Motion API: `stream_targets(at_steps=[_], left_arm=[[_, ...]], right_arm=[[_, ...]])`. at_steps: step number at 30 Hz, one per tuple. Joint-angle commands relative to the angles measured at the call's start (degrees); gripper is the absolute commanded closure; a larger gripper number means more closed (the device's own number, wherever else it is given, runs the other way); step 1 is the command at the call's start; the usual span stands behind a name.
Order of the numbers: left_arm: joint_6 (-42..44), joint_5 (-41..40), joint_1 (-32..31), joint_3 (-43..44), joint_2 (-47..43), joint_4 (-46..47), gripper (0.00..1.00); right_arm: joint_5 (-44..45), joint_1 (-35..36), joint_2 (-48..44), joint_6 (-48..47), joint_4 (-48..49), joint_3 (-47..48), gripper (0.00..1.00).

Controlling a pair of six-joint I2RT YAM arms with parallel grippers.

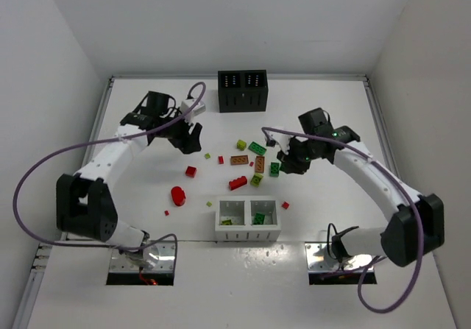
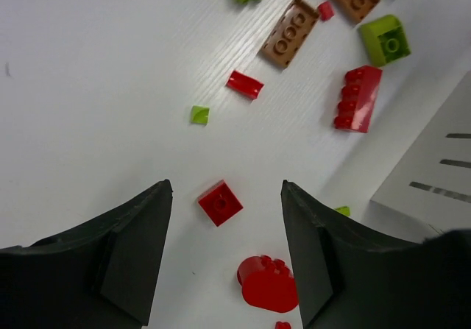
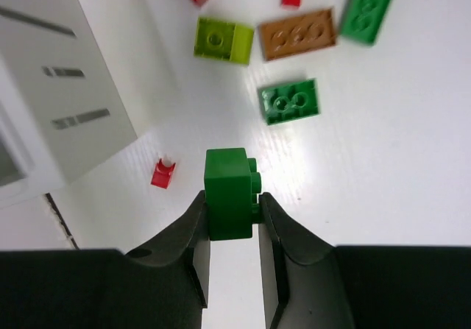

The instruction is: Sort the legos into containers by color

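The left gripper will next move to the right in the top view and lower around the far lime brick (image 1: pixel 241 144), since the gripper is open and empty and the lime brick still lies on the table.
My right gripper (image 3: pixel 230 200) is shut on a dark green lego (image 3: pixel 229 193) and holds it above the table, right of the white container (image 3: pixel 51 101). A dark green brick (image 3: pixel 289 101), a lime brick (image 3: pixel 224 39) and an orange-brown brick (image 3: pixel 298 33) lie beyond it. My left gripper (image 2: pixel 227 189) is open and empty above the table. A small red square lego (image 2: pixel 220 202) and a red round lego (image 2: pixel 268 283) lie below the gap between its fingers. The white container (image 1: pixel 248 231) stands front centre. The black container (image 1: pixel 241 91) stands at the back.
Loose legos lie scattered between the arms: a long red brick (image 2: pixel 358 98), an orange-brown brick (image 2: pixel 290 31), a lime brick (image 2: pixel 386 38) and small red bits (image 3: pixel 163 173). The white container's left compartment holds lime pieces (image 1: pixel 227 221), the right one dark green. White walls enclose the table.
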Motion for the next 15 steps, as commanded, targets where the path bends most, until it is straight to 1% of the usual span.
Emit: stream_targets(at_steps=[1,4,6,7,9,11,13,15], left_arm=[[-0.7,-1.77,0.09,3.1,4.91,1.74,0.33],[-0.7,-3.8,-1.24,6.18,10.62,1.74,0.33],[-1.32,-3.8,-1.76,8.64,14.57,2.26,0.33],[-1.93,-3.8,-1.76,9.25,15.54,2.26,0.33],[-3.77,-4.5,-1.76,9.79,17.04,4.54,0.32],[-4.48,-5.03,-2.29,10.31,17.93,6.74,0.31],[-4.48,-5.64,-4.21,11.8,19.77,7.36,0.3],[-5.09,-5.65,-4.75,12.34,21.0,7.36,0.3]], right_arm=[[-3.35,-0.31,-4.21,3.27,-6.98,6.17,1.0],[-7.32,1.27,-5.88,3.8,-9.73,9.69,1.0],[-7.95,2.93,-5.88,4.59,-10.43,11.79,1.0],[-7.95,3.64,-3.36,3.63,-13.31,12.93,1.0],[-9.79,5.48,-1.32,2.92,-16.05,16.01,1.0],[-10.66,7.15,-0.79,2.39,-17.64,16.64,1.0],[-10.67,11.19,-1.57,2.39,-17.65,16.64,1.0],[-10.67,13.04,-1.58,1.77,-18.34,16.03,1.0]])
